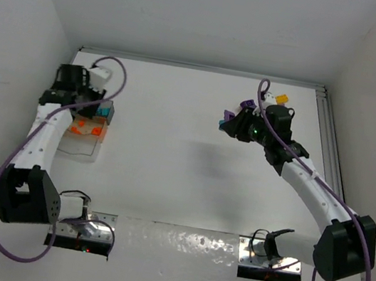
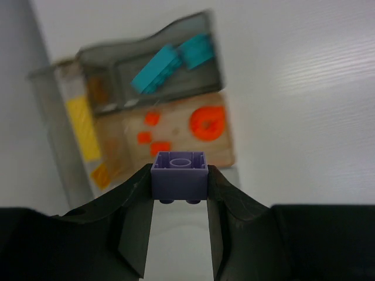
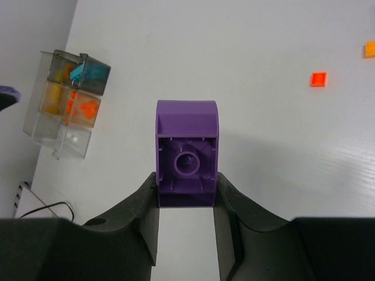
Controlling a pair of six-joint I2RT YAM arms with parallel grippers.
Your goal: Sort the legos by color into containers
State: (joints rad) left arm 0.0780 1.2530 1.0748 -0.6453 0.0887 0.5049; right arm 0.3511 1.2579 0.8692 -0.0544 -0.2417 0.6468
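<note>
The container's empty near section is below my left gripper, nearer my base, so the gripper will next move back and down to let go of the pale purple brick.
My left gripper is shut on a pale purple brick, held above the clear divided container. Its compartments hold teal bricks, orange pieces and a yellow brick. In the top view the container sits at the table's left, under the left arm. My right gripper is shut on a darker purple brick, raised over the right part of the table. The same container shows far to the left in the right wrist view.
Two loose orange pieces lie on the white table. Yellow and purple pieces sit by the right wrist at the back right. A metal rail runs along the table's right edge. White walls close in both sides.
</note>
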